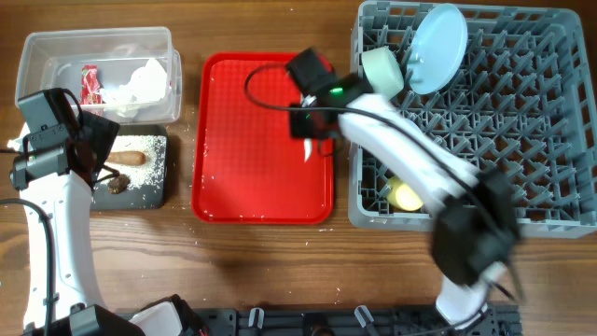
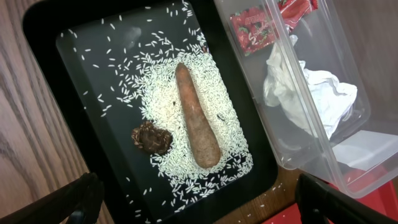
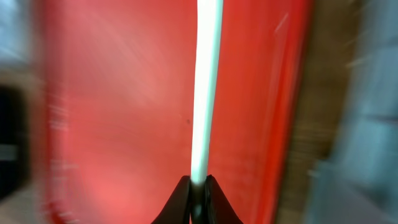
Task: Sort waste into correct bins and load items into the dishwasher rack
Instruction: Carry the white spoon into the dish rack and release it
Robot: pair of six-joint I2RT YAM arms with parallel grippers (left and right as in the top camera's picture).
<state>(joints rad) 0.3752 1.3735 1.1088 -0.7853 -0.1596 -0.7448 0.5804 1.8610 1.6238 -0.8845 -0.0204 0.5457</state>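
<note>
The grey rack point(image 1: 522, 131) has room, so my right gripper should next leave the red tray and release the spoon over bare rack wires between blue plate and yellow cup.
My right gripper point(image 3: 198, 186) is shut on the white spoon point(image 3: 206, 87) and holds it over the right side of the red serving tray; the spoon's end shows in the overhead view point(image 1: 309, 147). That wrist view is blurred. My left gripper point(image 2: 199, 205) is open and empty above the black tray point(image 2: 81, 93), which holds the carrot-like stick point(image 2: 198, 117), the brown food lump point(image 2: 151, 138) and rice grains point(image 2: 158, 106). The clear tub point(image 1: 37, 58) holds the red wrapper point(image 1: 91, 84) and the white napkin point(image 1: 142, 82). The grey rack point(image 1: 522, 131) holds the blue plate point(image 1: 438, 49), a bowl point(image 1: 382, 70) and the yellow cup point(image 1: 407, 196).
The flat red serving tray point(image 1: 252, 140) lies between the bins and the rack. A few rice grains lie on the wood by the black tray's corner point(image 2: 273, 196). The second bowl is not in view.
</note>
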